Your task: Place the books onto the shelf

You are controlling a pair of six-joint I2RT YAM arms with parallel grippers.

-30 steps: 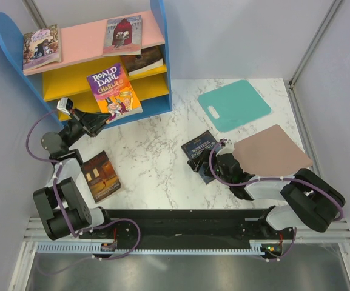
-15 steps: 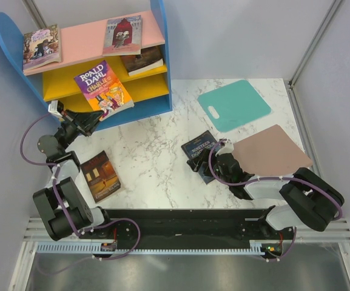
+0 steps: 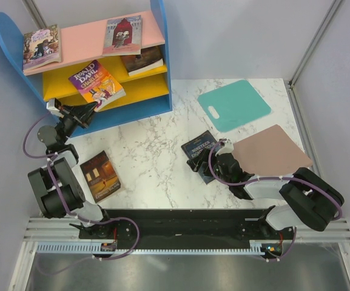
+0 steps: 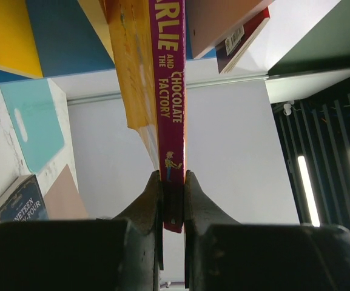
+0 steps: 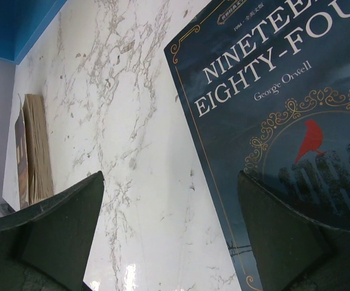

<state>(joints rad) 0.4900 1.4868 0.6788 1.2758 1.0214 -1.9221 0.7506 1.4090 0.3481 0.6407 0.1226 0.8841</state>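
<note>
The purple-yellow book [image 3: 96, 83] in my left gripper will next go outward, right in the top view, onto the dark book's flat cover [image 3: 141, 61], and I will release it there.
The shelf [image 3: 160, 36] stands at the back left, with blue sides, a pink top board and yellow lower boards. My left gripper [image 3: 85, 110] [image 4: 173, 182] is shut on the bottom edge of the purple-yellow Roald Dahl book [image 3: 96, 83] [image 4: 168, 73]. My right gripper [image 3: 213, 159] [image 5: 171, 188] stands open low over the left edge of the navy Nineteen Eighty-Four book [image 3: 199, 150] [image 5: 284, 91], one finger above its cover and the other above bare marble. A brown-orange book [image 3: 100, 176] lies flat near the left arm. Two books lie on the pink board and a dark one [image 3: 143, 60] on a yellow board.
A teal mat with a handle hole [image 3: 234, 104] and a pinkish-brown mat [image 3: 272, 150] lie on the marble table [image 3: 150, 151] at the right. The right arm's body rests partly over the brown mat. Grey walls close in on three sides.
My left gripper has carried the Roald Dahl book up and to the left, and still holds it in the air in front of the shelf. The right arm has stayed still.
</note>
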